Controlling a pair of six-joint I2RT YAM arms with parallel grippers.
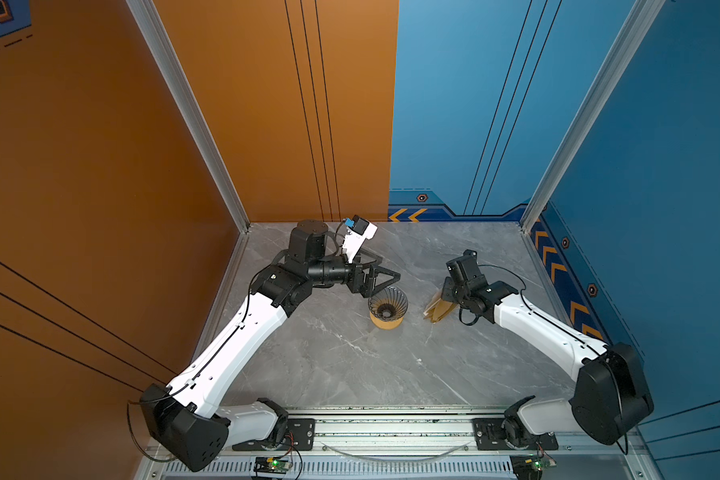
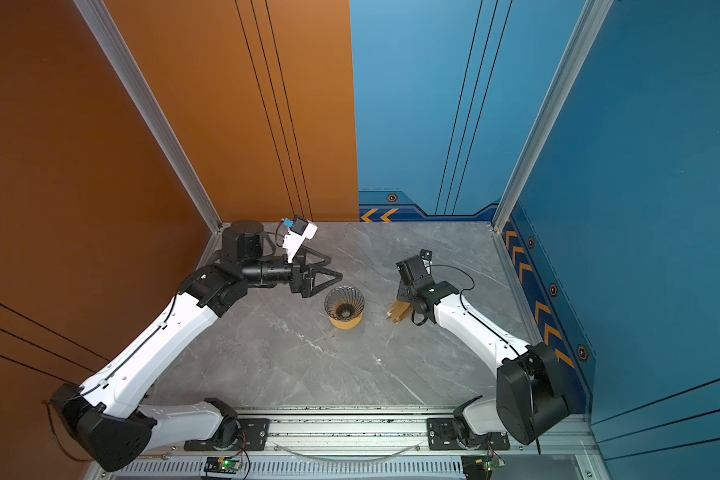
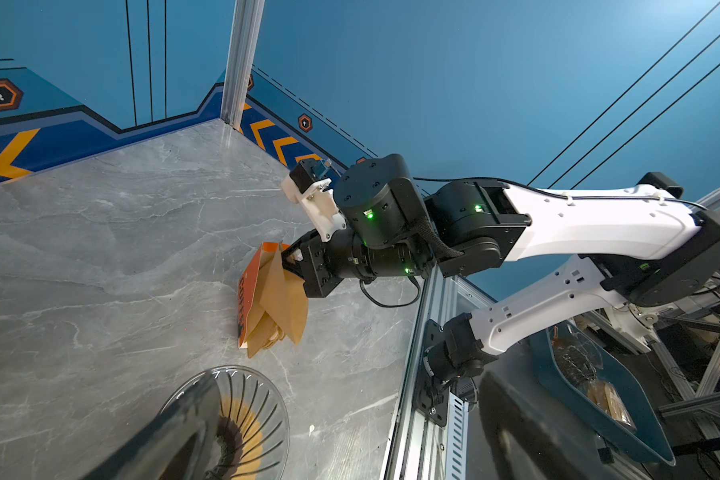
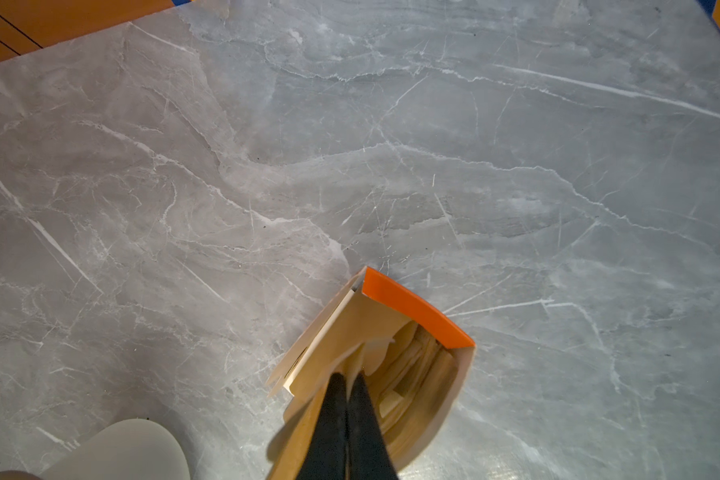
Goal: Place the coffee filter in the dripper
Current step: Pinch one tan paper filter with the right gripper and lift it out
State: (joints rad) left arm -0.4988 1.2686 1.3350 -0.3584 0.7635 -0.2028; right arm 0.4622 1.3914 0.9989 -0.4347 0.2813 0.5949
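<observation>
The dripper's open cone point(image 1: 387, 304) is empty; next my right gripper will lift out of the packet, bring the filter over, lower it inside and release.
The dripper point(image 1: 387, 304) point(image 2: 344, 304), a dark ribbed cone, stands upright mid-table and also shows in the left wrist view point(image 3: 242, 419). My left gripper point(image 1: 390, 268) point(image 2: 336, 267) hovers open just behind it, holding nothing; one blurred finger point(image 3: 171, 432) overlaps the dripper's rim. To the right stands an open packet of filters point(image 1: 435, 311) point(image 2: 396, 312) point(image 3: 250, 291) point(image 4: 429, 320) with an orange corner. My right gripper point(image 4: 348, 376) point(image 3: 290, 258) reaches into its mouth, shut on the edge of a thin tan coffee filter point(image 4: 360, 353) point(image 3: 285, 293).
A tan wooden ring point(image 1: 385, 323) point(image 2: 345, 322) sits under the dripper. Orange and blue walls close the back and both sides. A metal rail point(image 1: 391, 432) runs along the front edge. Beyond the rail lies a blue tray point(image 3: 624, 399).
</observation>
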